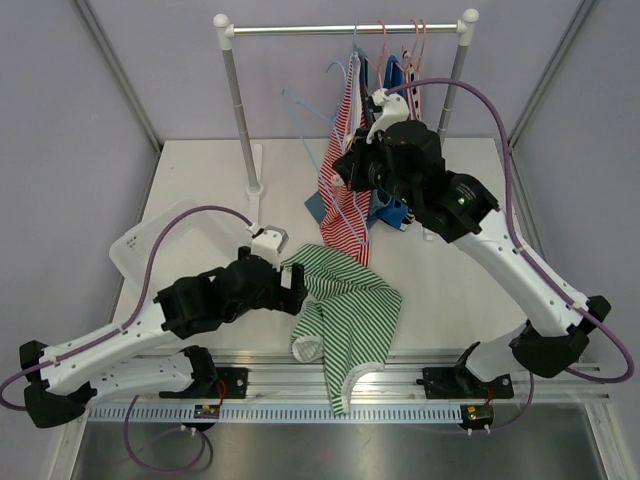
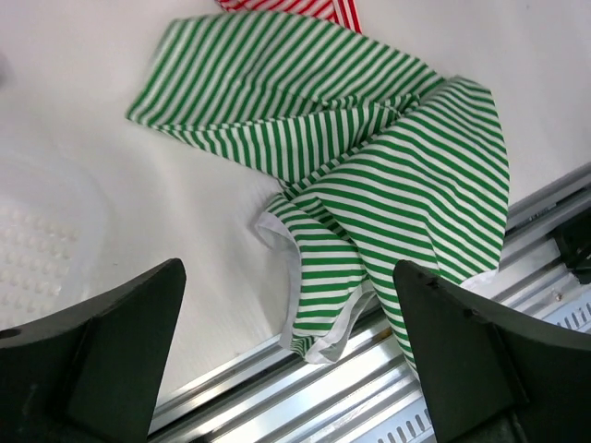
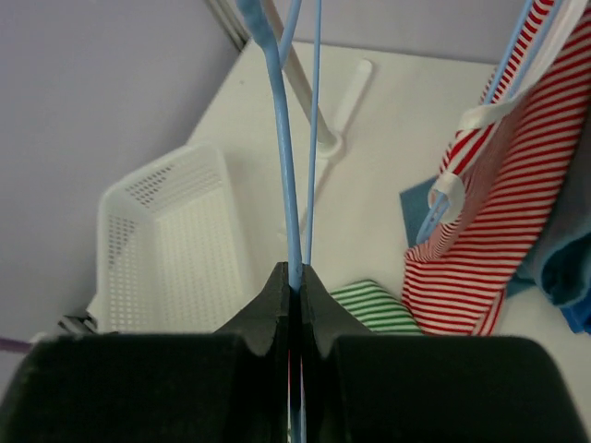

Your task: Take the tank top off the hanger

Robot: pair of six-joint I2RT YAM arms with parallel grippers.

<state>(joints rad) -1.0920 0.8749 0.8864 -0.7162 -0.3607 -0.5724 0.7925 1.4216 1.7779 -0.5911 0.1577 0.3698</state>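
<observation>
My right gripper holds the empty blue hanger. It should carry the hanger outward next and let go of it on the rod's bare part (image 1: 311, 30), since that part lies outward of my gripper.
A red-and-white striped tank top (image 1: 345, 205) hangs from a thin blue hanger (image 1: 305, 110) below the rack rod (image 1: 340, 30). In the right wrist view its white strap still loops over a hanger arm (image 3: 462, 185). My right gripper (image 1: 347, 168) is shut on the blue hanger wire (image 3: 294, 221), its jaws pressed together around it (image 3: 295, 277). A green-and-white striped tank top (image 1: 345, 305) lies crumpled on the table, its strap end over the front rail (image 2: 332, 341). My left gripper (image 1: 297, 285) is open and empty just above it (image 2: 286, 277).
A white perforated basket (image 1: 150, 245) sits at the left (image 3: 175, 240). The rack's left post (image 1: 243, 120) stands behind it. Pink hangers (image 1: 400, 45) and blue garments (image 1: 392, 212) hang at the rod's right end. The metal rail (image 1: 400, 385) runs along the front edge.
</observation>
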